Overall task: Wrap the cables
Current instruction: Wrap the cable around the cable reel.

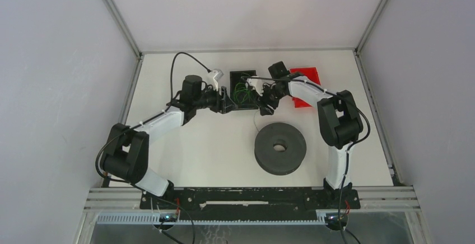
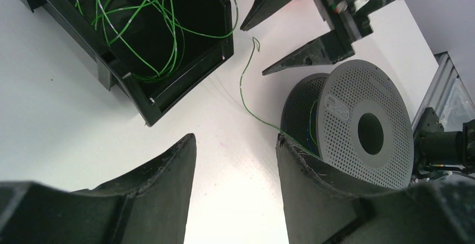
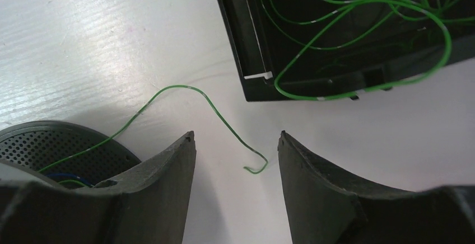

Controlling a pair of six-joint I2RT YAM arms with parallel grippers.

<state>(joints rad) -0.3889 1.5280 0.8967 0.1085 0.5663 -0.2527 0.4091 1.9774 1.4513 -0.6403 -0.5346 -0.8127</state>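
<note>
The green cable's hooked end (image 3: 260, 167) lies between the open fingers of my right gripper, so the gripper lowers onto it and closes next.
Thin green cables (image 2: 147, 17) lie in loose loops inside an open black box (image 1: 242, 89) at the table's far middle. One green cable (image 3: 185, 90) runs from the grey perforated spool (image 1: 280, 148) across the table and ends in a small hook. That hooked end (image 3: 256, 168) lies between the jaws of my right gripper (image 3: 236, 137), which is open and holds nothing. My left gripper (image 2: 235, 140) is also open and empty, hovering over bare table between the box and the spool (image 2: 358, 135), with the cable (image 2: 246, 95) passing beyond its tips.
A red flat object (image 1: 305, 81) lies behind the right arm at the far right. The right gripper's fingers (image 2: 305, 56) show in the left wrist view, close above the table. Grey walls enclose the table on three sides.
</note>
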